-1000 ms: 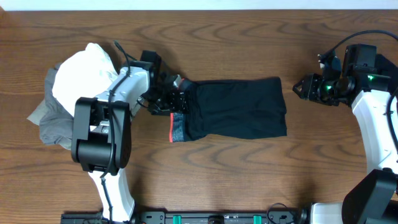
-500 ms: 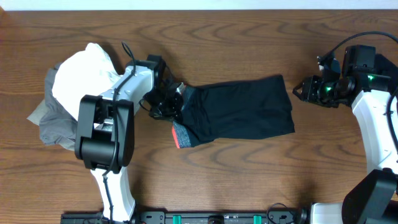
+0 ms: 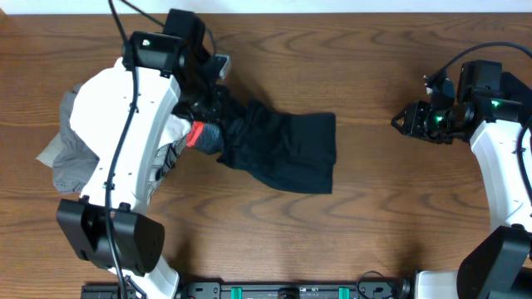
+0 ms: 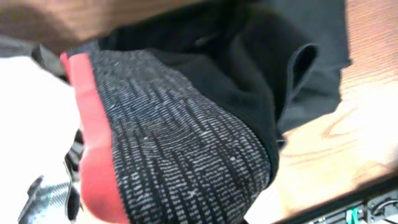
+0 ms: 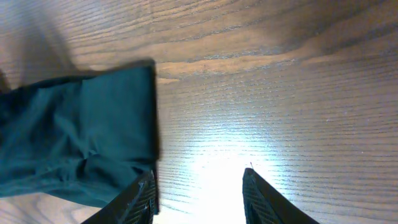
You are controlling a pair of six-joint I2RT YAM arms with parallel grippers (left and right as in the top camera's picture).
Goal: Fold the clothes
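The waistband is lifted, so the left gripper next needs to pull it a little away from the white pile, then open while still high above the wood and let it drop.
Black leggings (image 3: pixel 287 151) lie bunched and slanted across the middle of the table. Their grey waistband with red lining (image 3: pixel 199 135) is lifted at the left end. My left gripper (image 3: pixel 213 123) is shut on that waistband, right beside the pile of white and grey clothes (image 3: pixel 96 112). In the left wrist view the waistband (image 4: pixel 174 149) fills the frame and hides the fingers. My right gripper (image 3: pixel 400 119) hovers at the right, apart from the leggings, open with only bare wood between its fingertips (image 5: pixel 198 180). The leggings' far edge (image 5: pixel 81 137) shows left of its left finger.
A grey garment (image 3: pixel 60 170) sticks out under the white one at the far left. The left arm's white links (image 3: pixel 125 158) cross over the pile. The table's front rail (image 3: pixel 291 291) runs along the bottom edge.
My left gripper shut on the waistband and swung up and left toward the pile, dragging the leggings left and bunching them. The right arm stayed put.
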